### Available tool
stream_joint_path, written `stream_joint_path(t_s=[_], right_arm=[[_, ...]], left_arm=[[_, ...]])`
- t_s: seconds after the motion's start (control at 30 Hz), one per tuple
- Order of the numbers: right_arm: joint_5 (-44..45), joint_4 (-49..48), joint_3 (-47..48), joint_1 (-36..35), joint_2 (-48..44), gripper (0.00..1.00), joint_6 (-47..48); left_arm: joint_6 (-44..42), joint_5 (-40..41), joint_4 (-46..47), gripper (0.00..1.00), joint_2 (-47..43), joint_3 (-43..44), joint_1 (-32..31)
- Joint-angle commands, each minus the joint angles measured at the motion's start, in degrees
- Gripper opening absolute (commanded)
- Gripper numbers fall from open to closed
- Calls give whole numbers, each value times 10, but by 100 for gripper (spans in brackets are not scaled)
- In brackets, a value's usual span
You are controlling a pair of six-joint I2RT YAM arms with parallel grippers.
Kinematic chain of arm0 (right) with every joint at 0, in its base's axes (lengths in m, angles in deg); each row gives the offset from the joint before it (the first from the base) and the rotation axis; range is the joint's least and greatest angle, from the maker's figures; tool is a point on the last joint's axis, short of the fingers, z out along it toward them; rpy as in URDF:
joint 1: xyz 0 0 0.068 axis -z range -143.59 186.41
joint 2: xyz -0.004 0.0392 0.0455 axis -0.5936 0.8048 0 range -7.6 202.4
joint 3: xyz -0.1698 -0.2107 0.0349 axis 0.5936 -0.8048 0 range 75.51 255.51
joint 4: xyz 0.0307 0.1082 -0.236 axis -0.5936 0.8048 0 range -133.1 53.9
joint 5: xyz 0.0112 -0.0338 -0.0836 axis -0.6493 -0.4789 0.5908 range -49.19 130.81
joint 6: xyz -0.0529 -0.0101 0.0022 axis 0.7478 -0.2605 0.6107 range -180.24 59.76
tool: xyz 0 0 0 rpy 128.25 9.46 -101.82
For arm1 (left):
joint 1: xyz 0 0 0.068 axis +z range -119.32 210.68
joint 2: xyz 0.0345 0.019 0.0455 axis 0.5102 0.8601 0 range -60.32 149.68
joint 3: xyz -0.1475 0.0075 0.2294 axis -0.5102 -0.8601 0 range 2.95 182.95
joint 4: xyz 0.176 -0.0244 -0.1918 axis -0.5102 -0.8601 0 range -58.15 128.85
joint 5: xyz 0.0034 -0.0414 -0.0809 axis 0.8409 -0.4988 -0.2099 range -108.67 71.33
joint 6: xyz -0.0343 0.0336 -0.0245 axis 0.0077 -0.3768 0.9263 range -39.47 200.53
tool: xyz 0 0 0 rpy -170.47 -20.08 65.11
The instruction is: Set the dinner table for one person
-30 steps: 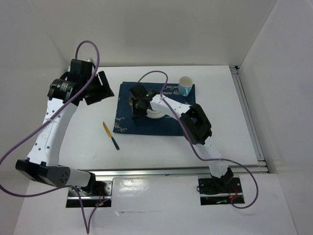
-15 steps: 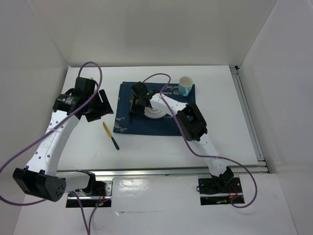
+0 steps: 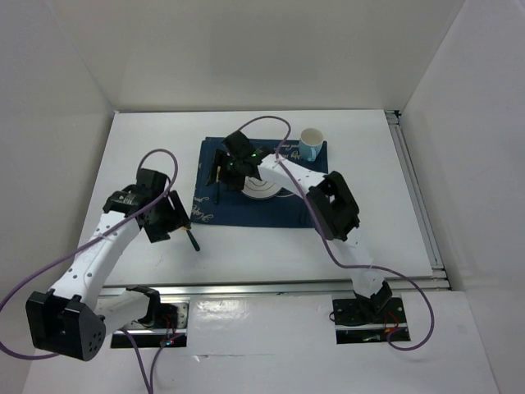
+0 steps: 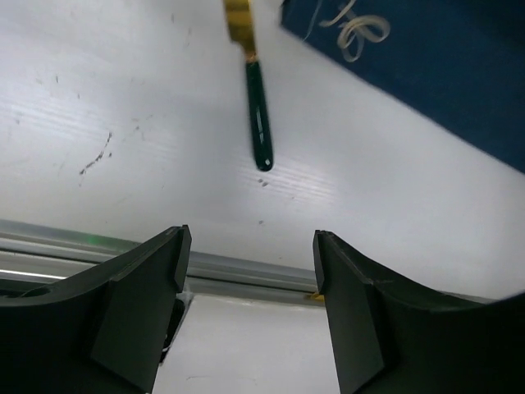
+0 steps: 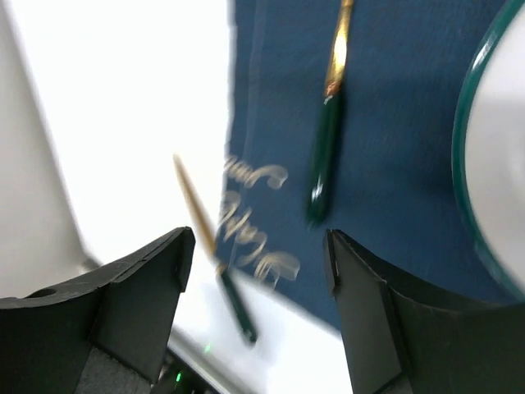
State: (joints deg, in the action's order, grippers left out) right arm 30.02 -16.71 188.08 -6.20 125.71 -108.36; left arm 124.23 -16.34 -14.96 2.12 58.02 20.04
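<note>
Next, my left gripper moves down and to the right in the top view onto the knife's green handle, since the knife lies off the placemat [image 3: 283, 209].
The dinner table [image 3: 369, 222] is a white top carrying a navy placemat [image 3: 283, 209]. On the mat are a white, green-rimmed plate [image 3: 264, 189] and a pale blue mug [image 3: 310, 144]. A gold utensil with a green handle [image 5: 326, 148] lies on the mat left of the plate [image 5: 492, 164], also seen from above [image 3: 218, 182]. My right gripper [image 3: 231, 162] hovers above it, open and empty [image 5: 258, 275]. A gold knife with a green handle [image 4: 257, 115] lies on the bare table left of the mat [image 3: 193, 240]. My left gripper [image 3: 168, 220] hangs open over it [image 4: 250, 254], partly hiding the blade from above.
A metal rail [image 3: 287, 287] runs along the near edge of the table, and another [image 3: 418, 197] down its right side. White walls close in the back and both sides. The arm bases [image 3: 361, 312] sit below the near rail.
My right gripper has opened and left the green-handled utensil on the mat's left part. My left arm has swung from the back left toward the near side, stopping over the knife.
</note>
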Motion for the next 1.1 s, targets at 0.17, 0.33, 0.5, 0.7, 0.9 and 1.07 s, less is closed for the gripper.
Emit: stream_joint_path(t_s=[0.17, 0.33, 0.5, 0.7, 0.9, 1.07], right_arm=[[82, -33, -135, -5, -280, 75, 53], [155, -5, -227, 5, -399, 75, 71], [190, 44, -271, 23, -483, 75, 81], [210, 74, -300, 40, -534, 75, 87], [220, 92, -307, 53, -553, 76, 100], [234, 108, -313, 66, -581, 76, 112]], left_arm=[[52, -30, 101, 72, 18, -83, -7], [74, -14, 185, 65, 94, -108, -18], [94, 31, 193, 60, 181, -84, -32], [114, 36, 223, 51, 245, -90, -42], [133, 67, 180, 2, 266, -72, -42], [126, 143, 104, 0, 151, -1, -83]])
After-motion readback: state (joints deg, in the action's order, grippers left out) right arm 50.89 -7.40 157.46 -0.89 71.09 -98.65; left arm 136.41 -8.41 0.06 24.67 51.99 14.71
